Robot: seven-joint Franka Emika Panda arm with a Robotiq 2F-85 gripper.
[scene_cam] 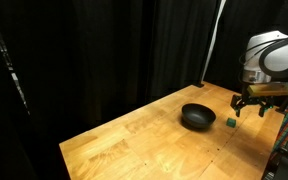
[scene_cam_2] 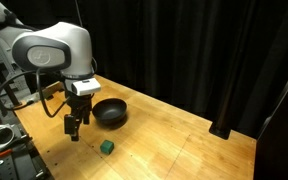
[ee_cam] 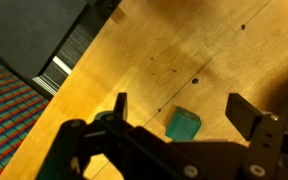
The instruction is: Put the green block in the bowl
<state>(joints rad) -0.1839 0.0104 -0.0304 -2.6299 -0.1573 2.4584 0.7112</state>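
Observation:
My gripper is above and inward of the green block, which lies at an angle. It should move outward and down and turn so its open fingers straddle the green block squarely.
The green block (scene_cam: 231, 122) is a tiny teal cube lying on the wooden table, a short way from the black bowl (scene_cam: 197, 117). It also shows in an exterior view (scene_cam_2: 107, 147), beside the bowl (scene_cam_2: 110, 113). In the wrist view the block (ee_cam: 182, 125) lies on the wood between my two fingers, below them. My gripper (ee_cam: 181, 110) is open and empty. It hovers above the table (scene_cam: 251, 107), close to the block (scene_cam_2: 75, 128) but not touching it.
The wooden table (scene_cam: 134, 145) is backed by black curtains. A table edge with a dark slatted panel and patterned floor shows in the wrist view (ee_cam: 54, 70). Cables and gear sit at an edge of the table (scene_cam_2: 4, 140).

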